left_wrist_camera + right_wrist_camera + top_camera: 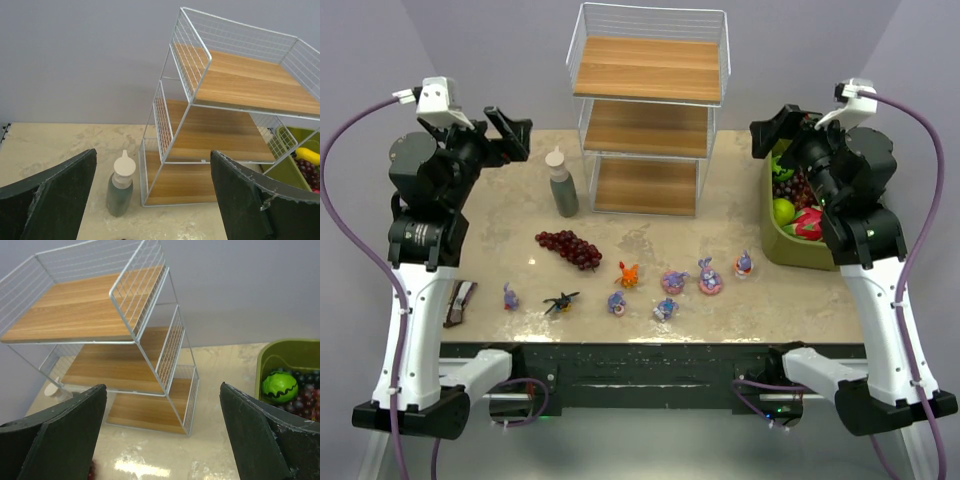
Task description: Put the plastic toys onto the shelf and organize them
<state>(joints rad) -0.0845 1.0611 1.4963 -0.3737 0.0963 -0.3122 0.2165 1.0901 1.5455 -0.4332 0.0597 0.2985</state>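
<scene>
The right gripper will tilt down and move back down onto the purple bunny nearest the table's front edge. The bunny is below the gripper and to its left in the top view.
The three-tier white wire shelf (647, 120) with wooden boards stands at the back centre, all boards bare; it also shows in the left wrist view (235, 125) and the right wrist view (105, 340). The plastic toys lie in a row near the front edge: a purple bunny (510, 296), a black and yellow figure (560, 300), an orange creature (629, 273), and several purple bunnies with pink rings (709, 279). My left gripper (507, 130) is open and empty, raised at the back left. My right gripper (775, 130) is open and empty, raised at the back right.
A grey-green bottle with white cap (561, 183) stands left of the shelf, also in the left wrist view (121, 185). A dark red grape bunch (569, 245) lies mid-table. An olive-green fruit bin (798, 215) sits at the right. A small dark packet (459, 302) lies front left.
</scene>
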